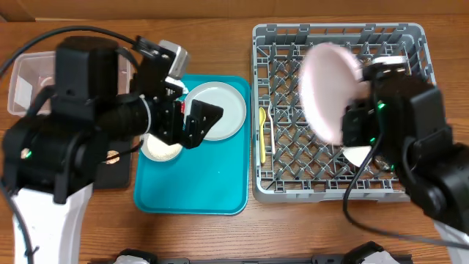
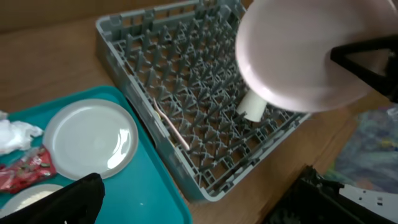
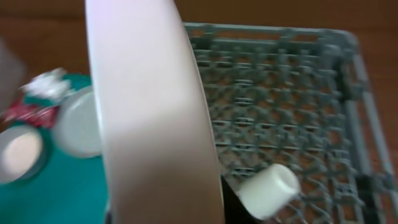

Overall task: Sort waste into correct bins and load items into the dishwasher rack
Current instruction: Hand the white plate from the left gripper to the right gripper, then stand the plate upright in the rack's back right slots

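Observation:
My right gripper should move outward and down next, onto the empty pegs by the rack's far edge (image 1: 368, 51), and let go of the plate there, because the cup (image 1: 359, 155) is on the nearer pegs.
My right gripper (image 1: 350, 123) is shut on the rim of the pale pink plate (image 1: 328, 92) and holds it on edge above the dishwasher rack (image 1: 410, 44). The plate is a tall band in the right wrist view (image 3: 149, 112), with the rack to its right and the teal tray to its left. The white cup (image 1: 359, 155) lies on its side in the rack under the plate. The yellow utensil (image 1: 263, 136) lies along the rack's left side. My left gripper (image 1: 199, 122) is open and empty over the teal tray, beside the grey plate (image 1: 220, 108). The napkin (image 2: 15, 134), the wrapper (image 2: 25, 168) and the small bowl (image 2: 28, 200) sit on the tray.
The large teal tray (image 1: 190, 187) lies left of the rack. The clear tub (image 1: 29, 73) stands at the far left. The black tray (image 1: 117, 170) lies below it, partly under my left arm. The table's front edge shows in the left wrist view (image 2: 273, 174).

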Available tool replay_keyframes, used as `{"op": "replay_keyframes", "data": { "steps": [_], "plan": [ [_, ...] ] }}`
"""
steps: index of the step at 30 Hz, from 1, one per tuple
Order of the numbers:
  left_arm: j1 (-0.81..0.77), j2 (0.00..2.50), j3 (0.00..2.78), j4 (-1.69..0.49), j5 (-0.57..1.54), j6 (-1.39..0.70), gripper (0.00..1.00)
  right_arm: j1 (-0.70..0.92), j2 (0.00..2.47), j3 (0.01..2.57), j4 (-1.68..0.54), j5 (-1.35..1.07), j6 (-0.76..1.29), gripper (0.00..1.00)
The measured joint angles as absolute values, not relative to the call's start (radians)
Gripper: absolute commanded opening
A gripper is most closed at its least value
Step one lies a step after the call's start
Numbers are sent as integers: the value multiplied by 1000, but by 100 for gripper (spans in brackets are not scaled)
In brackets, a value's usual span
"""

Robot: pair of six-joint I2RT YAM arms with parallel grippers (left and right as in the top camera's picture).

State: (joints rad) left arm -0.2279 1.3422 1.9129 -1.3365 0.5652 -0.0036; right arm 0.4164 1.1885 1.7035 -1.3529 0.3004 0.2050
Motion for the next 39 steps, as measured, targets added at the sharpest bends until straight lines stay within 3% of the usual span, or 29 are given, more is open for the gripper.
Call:
{"op": "replay_keyframes", "data": {
  "steps": [6,13,27,36,39],
  "plan": [
    [-228,1301,2025,-1415,421,-80,100,160,1266,1703,-1284,402,225,8],
    [-228,1208,2044,-1399,287,-157,100,-4,1399,1703,-1209,391,168,8],
    [-228,1243,2050,-1404,242,-178,100,-26,1657,1703,-1033,337,-154,9],
    [-228,1291,2050,-1424,242,-178,100,-26,1773,1703,-1044,328,-237,9],
    [-228,1310,2049,-1491,243,-177,100,-26,1806,1703,-1050,323,-241,14]
  ]
}}
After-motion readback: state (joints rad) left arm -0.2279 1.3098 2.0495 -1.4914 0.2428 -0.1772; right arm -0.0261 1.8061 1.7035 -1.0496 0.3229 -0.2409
